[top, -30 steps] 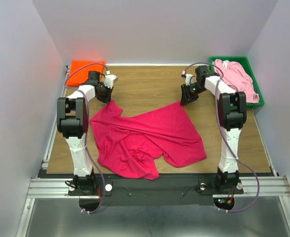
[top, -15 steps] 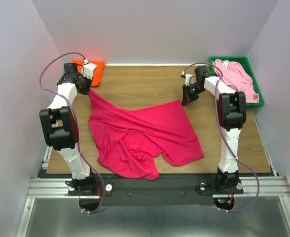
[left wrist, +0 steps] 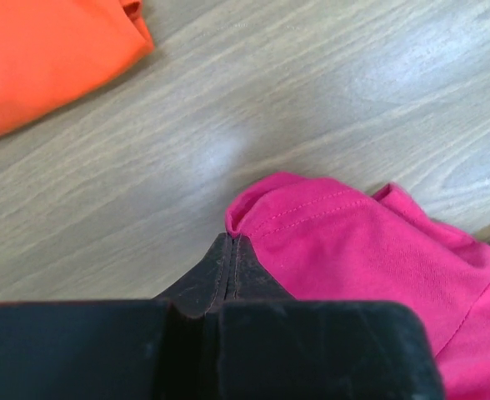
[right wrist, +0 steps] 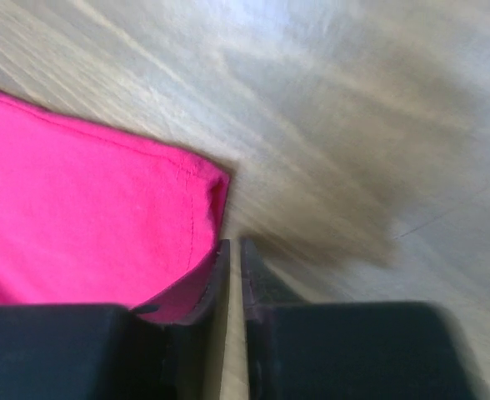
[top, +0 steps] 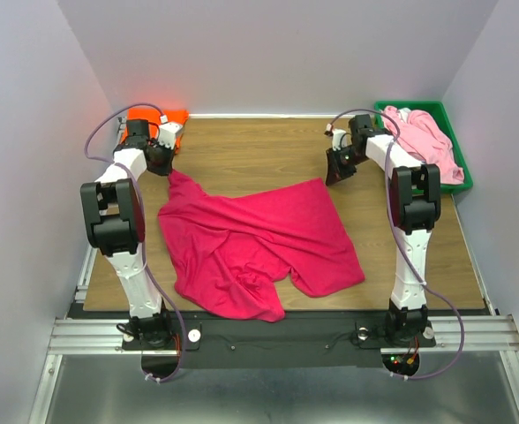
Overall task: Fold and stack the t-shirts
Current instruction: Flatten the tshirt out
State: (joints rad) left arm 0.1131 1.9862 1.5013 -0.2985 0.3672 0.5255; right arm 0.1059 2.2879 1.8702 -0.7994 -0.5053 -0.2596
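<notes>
My right gripper opens next, then shifts to the left in the top view astride the crimson-magenta t-shirt's corner (top: 321,183) (right wrist: 211,187).
The crimson-magenta t-shirt (top: 251,238) lies spread and rumpled across the middle of the table. Its far-left corner is drawn to a point at my left gripper (top: 166,167), which is shut on that corner (left wrist: 231,238); the cloth (left wrist: 353,242) bunches at the tips. My right gripper (top: 334,178) sits at the shirt's far-right corner. Its jaws (right wrist: 235,243) stand a narrow slit apart with bare wood showing between them, and the cloth (right wrist: 87,192) lies just left of the left finger. The orange t-shirt (top: 173,117) lies folded at the back left. The pale pink t-shirt (top: 427,137) lies bunched in the tray.
A green plastic tray (top: 459,186) stands at the back right corner. The orange shirt (left wrist: 37,58) lies close beyond my left fingers. White walls close in the table on three sides.
My left gripper has dragged the shirt's far-left corner left and back towards the orange shirt. My right jaws have closed beside the far-right corner and eased slightly apart.
</notes>
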